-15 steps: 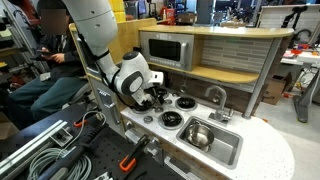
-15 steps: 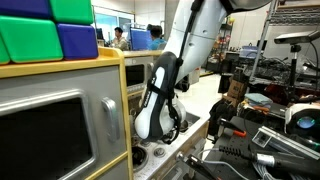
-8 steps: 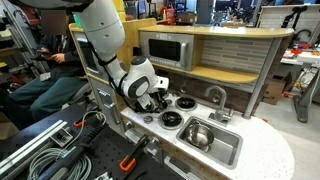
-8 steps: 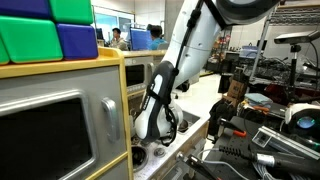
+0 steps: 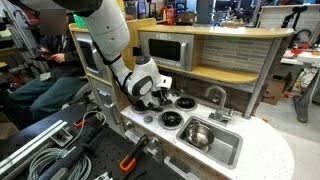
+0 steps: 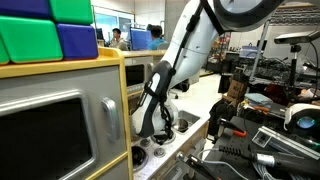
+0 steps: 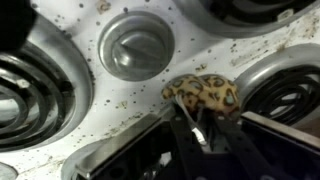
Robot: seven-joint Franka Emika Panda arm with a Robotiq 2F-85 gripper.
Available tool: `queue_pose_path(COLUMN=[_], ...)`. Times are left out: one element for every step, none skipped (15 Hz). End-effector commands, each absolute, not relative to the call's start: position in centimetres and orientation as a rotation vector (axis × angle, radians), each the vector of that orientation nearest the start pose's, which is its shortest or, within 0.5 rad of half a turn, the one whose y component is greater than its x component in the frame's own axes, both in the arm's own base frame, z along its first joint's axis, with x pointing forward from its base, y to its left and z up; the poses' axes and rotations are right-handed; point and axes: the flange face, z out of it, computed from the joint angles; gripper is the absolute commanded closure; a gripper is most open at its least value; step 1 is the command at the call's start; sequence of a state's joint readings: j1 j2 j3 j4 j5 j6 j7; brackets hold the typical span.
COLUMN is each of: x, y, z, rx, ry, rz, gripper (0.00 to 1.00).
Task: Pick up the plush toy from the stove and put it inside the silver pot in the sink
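I need to carry the small leopard-spotted plush toy up off the stove with my gripper next, past the burners and over the silver pot (image 5: 198, 134) in the sink.
A small leopard-spotted plush toy (image 7: 205, 95) is held in my gripper above the white stove (image 7: 120, 110), between a round knob (image 7: 135, 50) and a dark burner (image 7: 290, 95). In the wrist view my gripper (image 7: 197, 117) comes in from the bottom, its two dark fingers pressed onto the toy's near end. In both exterior views the gripper (image 5: 153, 100) (image 6: 166, 126) is down at the stove's back burners and hides the toy. The silver pot (image 5: 197, 134) stands in the sink (image 5: 228, 152), to the right of the stove.
A silver microwave (image 5: 165, 50) sits just behind the gripper, under the wooden shelf. The chrome faucet (image 5: 215, 97) rises behind the sink. Cables and tools lie on the table (image 5: 60, 150) in front. A coiled burner (image 7: 30, 85) is at the wrist view's left.
The arm has shifted a little right and lower over the stove. The fingers have closed from wide open onto the plush toy.
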State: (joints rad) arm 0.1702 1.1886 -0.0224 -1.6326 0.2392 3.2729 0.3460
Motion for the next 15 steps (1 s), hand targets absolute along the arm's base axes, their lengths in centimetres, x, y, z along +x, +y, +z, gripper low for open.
queue_pose_path(x=[64.8, 64.5, 64.1, 63.6, 63.1, 62.6, 62.4, 62.2, 62.2, 62.3, 62.4, 62.5, 62.8, 63.0, 63.3], y=[7.7, 7.2, 6.5, 5.4, 4.1, 2.8, 1.5, -0.1, -1.6, -3.3, -4.8, -6.7, -8.3, -9.9, -11.4], z=[-1.5, -0.9, -0.3, 0.3, 0.8, 1.2, 1.6, 1.8, 2.0, 2.0, 2.2, 2.1, 2.1, 2.1, 2.4], rx=[-2.843, -2.840, -2.843, -2.846, -2.852, -2.853, -2.848, -2.847, -2.847, -2.844, -2.837, -2.832, -2.820, -2.802, -2.784], ry=[0.684, 0.691, 0.700, 0.721, 0.754, 0.800, 0.848, 0.913, 0.977, 1.057, 1.129, 1.211, 1.286, 1.363, 1.440], rz=[-0.614, -0.631, -0.635, -0.649, -0.663, -0.676, -0.694, -0.692, -0.686, -0.685, -0.690, -0.694, -0.695, -0.695, -0.683], gripper=[1.00, 0.97, 0.97, 0.99, 0.97, 0.97, 0.97, 0.97, 0.97, 0.97, 0.97, 0.97, 0.97, 0.97, 0.97])
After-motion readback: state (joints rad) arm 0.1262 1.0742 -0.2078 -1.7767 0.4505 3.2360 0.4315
